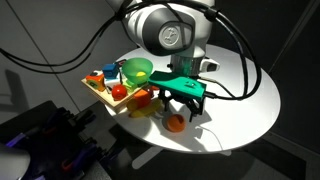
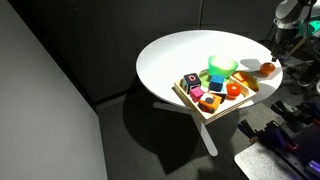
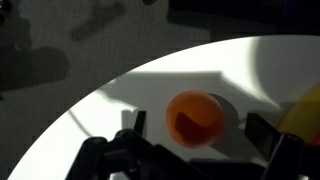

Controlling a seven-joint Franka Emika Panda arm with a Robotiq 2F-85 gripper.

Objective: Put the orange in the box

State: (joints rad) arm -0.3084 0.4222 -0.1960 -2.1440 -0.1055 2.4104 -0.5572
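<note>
The robot's gripper will next come down around the round sides of the orange (image 1: 175,122) (image 3: 195,118) and close on it, since the orange sits below the open fingers with a gap on either side.
The orange (image 3: 195,118) lies on the white round table (image 1: 240,100), apart from the box. In the wrist view it sits between my two black fingers. My gripper (image 3: 197,125) is open, with a finger on each side of the orange and a gap to each. In both exterior views the gripper (image 1: 176,106) hangs just above the orange (image 1: 175,122), which also shows near the table's front edge (image 2: 268,70) in the first. The box (image 1: 97,94), a shallow tan wooden tray, holds a green bowl (image 1: 135,70), red fruits and small blocks; it also shows in an exterior view (image 2: 188,102).
A yellow banana (image 1: 141,109) lies by the box's corner close to the gripper, and shows at the wrist view's right edge (image 3: 310,110). A red fruit (image 2: 235,88) sits in the box. Dark equipment (image 1: 50,140) stands beside the table. The table edge is near the orange.
</note>
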